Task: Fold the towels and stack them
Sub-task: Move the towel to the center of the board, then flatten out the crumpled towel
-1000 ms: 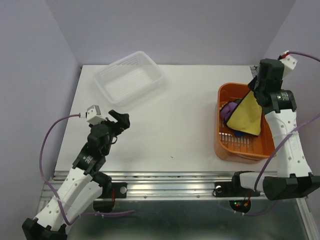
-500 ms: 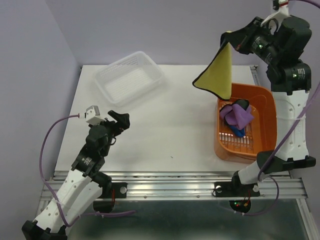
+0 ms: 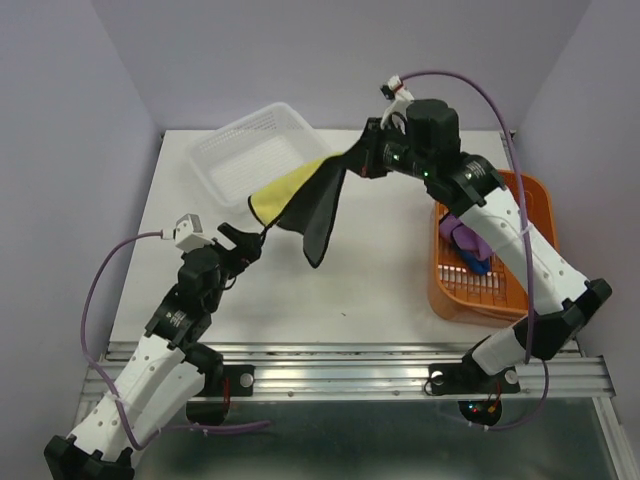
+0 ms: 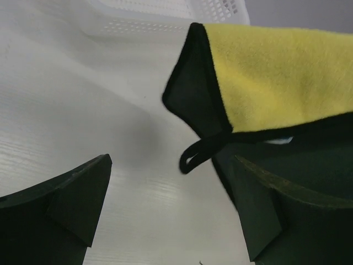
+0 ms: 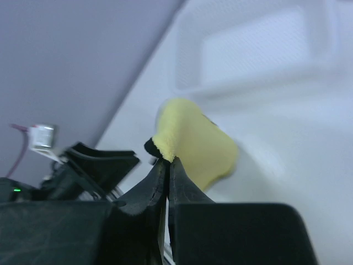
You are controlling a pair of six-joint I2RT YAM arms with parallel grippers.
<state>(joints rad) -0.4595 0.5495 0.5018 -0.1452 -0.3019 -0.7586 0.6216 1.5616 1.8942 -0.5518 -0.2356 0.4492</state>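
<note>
My left gripper is going to move down and toward the right in the top view next and close on the towel's black-loop corner [image 3: 265, 231] [image 4: 219, 141], because that corner hangs ungripped.
My right gripper [image 3: 366, 157] is shut on a corner of the yellow towel [image 3: 285, 190], which has a black back and black edging and hangs in the air over the table's middle. In the right wrist view the jaws pinch the towel [image 5: 193, 141] at its edge. My left gripper [image 3: 243, 243] is open and empty, just below the towel's low left corner. In the left wrist view the towel [image 4: 276, 83] and its black loop [image 4: 199, 154] hang between and above my fingers. A purple towel [image 3: 463, 230] and a blue one [image 3: 478, 266] lie in the orange basket [image 3: 450, 290].
A white mesh basket [image 3: 240, 165] stands at the back left, just behind the hanging towel. The orange basket sits at the right edge of the white table [image 3: 340, 290].
My right arm lifted the yellow towel out of the orange basket and swung it left across the table, toward the left gripper. The left arm has stayed put.
</note>
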